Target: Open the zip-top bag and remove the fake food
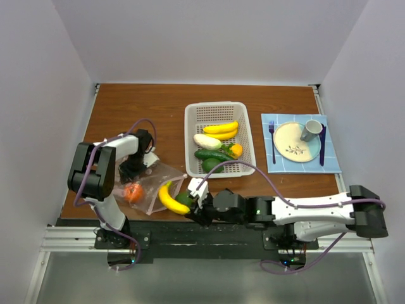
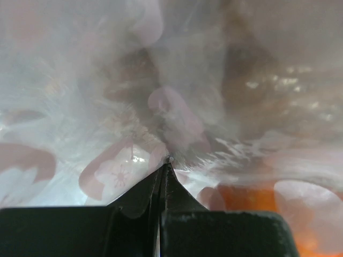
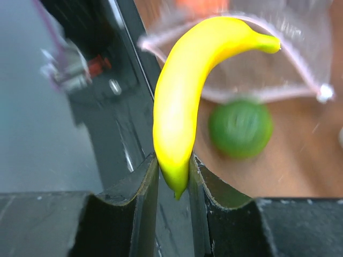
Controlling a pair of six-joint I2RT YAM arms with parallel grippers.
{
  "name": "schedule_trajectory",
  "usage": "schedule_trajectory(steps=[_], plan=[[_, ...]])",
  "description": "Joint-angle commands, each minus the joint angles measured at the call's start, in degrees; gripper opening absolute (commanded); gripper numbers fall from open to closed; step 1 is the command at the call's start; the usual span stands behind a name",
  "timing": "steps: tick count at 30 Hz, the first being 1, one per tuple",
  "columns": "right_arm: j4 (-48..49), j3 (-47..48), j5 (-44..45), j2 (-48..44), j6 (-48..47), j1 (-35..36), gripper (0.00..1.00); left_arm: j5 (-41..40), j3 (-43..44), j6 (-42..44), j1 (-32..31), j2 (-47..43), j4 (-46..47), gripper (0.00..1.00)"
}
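The right gripper carries the banana outward over the white basket in the middle of the table (image 1: 219, 152) next and releases it. That basket already holds some of the other food pieces.
The clear zip-top bag (image 1: 149, 183) with pink dots lies at the near left of the table, with an orange-red tomato (image 1: 133, 192) inside it. My left gripper (image 1: 133, 170) is shut on the bag's far edge; its wrist view is filled with bag film (image 2: 171, 101) and the tomato's orange (image 2: 252, 203). My right gripper (image 3: 174, 171) is shut on the end of a yellow banana (image 3: 187, 91), which sticks out toward the bag mouth (image 3: 257, 80). The banana also shows in the top view (image 1: 169, 198). A green round fruit (image 3: 240, 127) lies on the table beside it.
A white perforated basket (image 1: 218, 139) at mid-table holds more banana, a white oval, a cucumber and other pieces. A blue mat with a cream plate (image 1: 293, 142), grey mug (image 1: 311, 130) and cutlery lies at the right. The table's front edge and black rail (image 3: 123, 144) are close.
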Motion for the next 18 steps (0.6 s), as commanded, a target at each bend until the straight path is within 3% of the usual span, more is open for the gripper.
schedule_trajectory(steps=[1,4,7,13,15,16,17,18], plan=[[-3.9,10.0,5.4,-7.2,-7.6,-0.4,0.00,9.9,-3.7,-1.7,1.3,4.5,14.1,0.00],[-5.8,11.7,11.6,-10.2,-9.5,-4.2,0.00,11.1,-2.1,-2.7,1.3,4.1,12.8,0.00],[-4.8,9.9,14.4,-11.5,-7.9,-12.5,0.00,15.8,1.9,-3.7,1.3,1.6,8.6,0.00],[-9.0,10.2,28.0,-0.7,-2.8,-22.5,0.00,23.9,13.4,-4.1,1.1,-4.8,-4.6,0.00],[-11.3,11.2,29.9,3.5,-1.1,-24.7,0.12,25.0,17.0,-4.1,1.1,-6.3,-7.3,0.00],[-12.3,11.8,30.7,7.0,-0.4,-24.9,0.24,25.9,17.9,-3.9,1.1,-7.4,-9.7,0.00],[-13.2,12.4,31.1,8.4,0.0,-25.0,0.51,26.0,18.7,-3.9,1.1,-8.1,-10.5,0.00],[-14.0,12.6,31.7,9.3,0.9,-25.0,0.67,26.0,19.3,-3.8,1.1,-8.7,-11.0,0.00]])
